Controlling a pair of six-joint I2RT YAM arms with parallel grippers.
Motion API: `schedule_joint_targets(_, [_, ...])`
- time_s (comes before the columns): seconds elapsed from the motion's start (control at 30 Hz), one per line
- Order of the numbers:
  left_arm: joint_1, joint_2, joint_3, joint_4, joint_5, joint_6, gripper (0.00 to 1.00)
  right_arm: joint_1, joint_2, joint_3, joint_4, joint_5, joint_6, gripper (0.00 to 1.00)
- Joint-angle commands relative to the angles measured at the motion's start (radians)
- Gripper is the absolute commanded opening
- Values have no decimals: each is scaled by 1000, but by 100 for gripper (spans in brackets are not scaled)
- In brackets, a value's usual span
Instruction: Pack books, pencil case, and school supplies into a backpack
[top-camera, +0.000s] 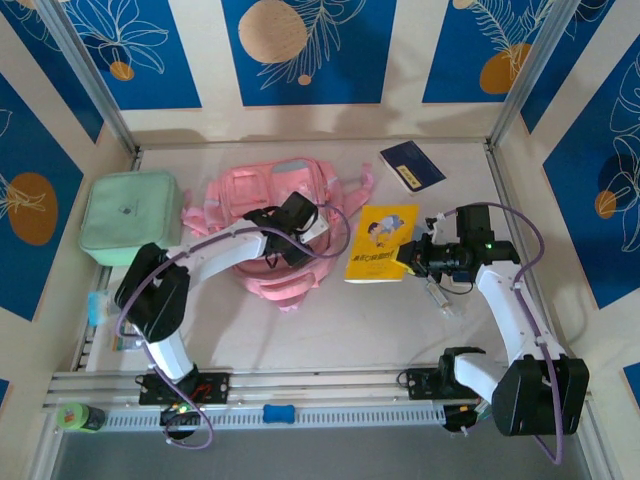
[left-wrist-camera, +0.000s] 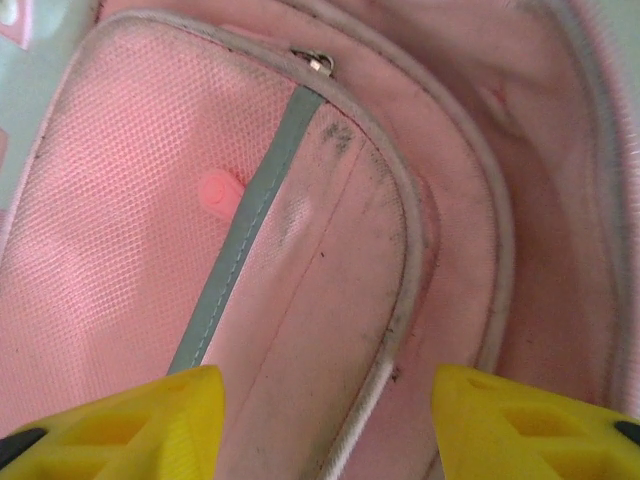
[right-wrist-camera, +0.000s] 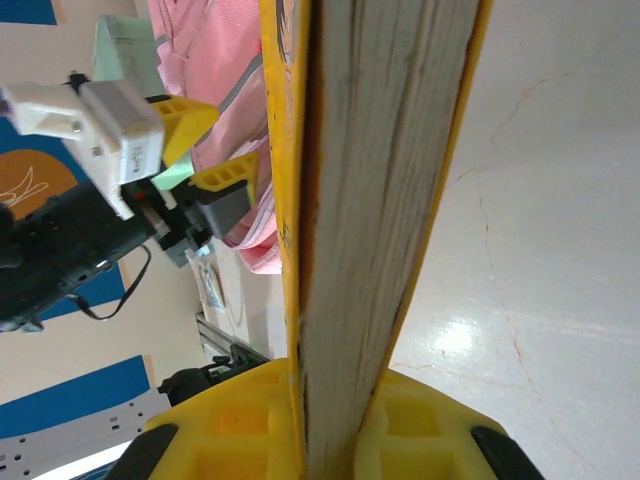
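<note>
Next, my left gripper moves down onto the grubby pink zipper edge of the backpack and closes, since that edge runs between its spread fingers.
The pink backpack lies on the table left of centre. My left gripper hovers over it, open, its yellow fingers spread above the pink front pocket with nothing between them. The yellow book with a cartoon figure sits just right of the backpack. My right gripper is shut on its right edge, and the page block runs out from between the jaws. The dark navy book lies flat at the back right. The pencil case is out of view.
A mint-green lidded box stands left of the backpack. A small pen-like item lies under the right arm. A small pale-blue thing sits by the left wall, too small to name. Walls enclose the table.
</note>
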Motion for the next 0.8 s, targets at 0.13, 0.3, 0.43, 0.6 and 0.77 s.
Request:
schedule_joint_targets(0.13, [29,81,22,-8,-49,29,56,-11,-23,-23,65,-106,-17,0])
schedule_joint_targets(0.3, [34,83,42,-15,-63,23,32,-12,-20,-24,66,-109,-20,0])
schedule_joint_targets(0.43, [33,35,50,-14,-80,13,8,-13,-29,-18,63,-113,-23,0])
schedule_joint_targets(0.6, [31,-54,88,-58,-93,-16,0,-15,-20,8,46,-124,-34,0])
schedule_joint_targets(0.77, [30,-136,116,-79,-92,-23,0,-13,-14,41,27,-137,-35,0])
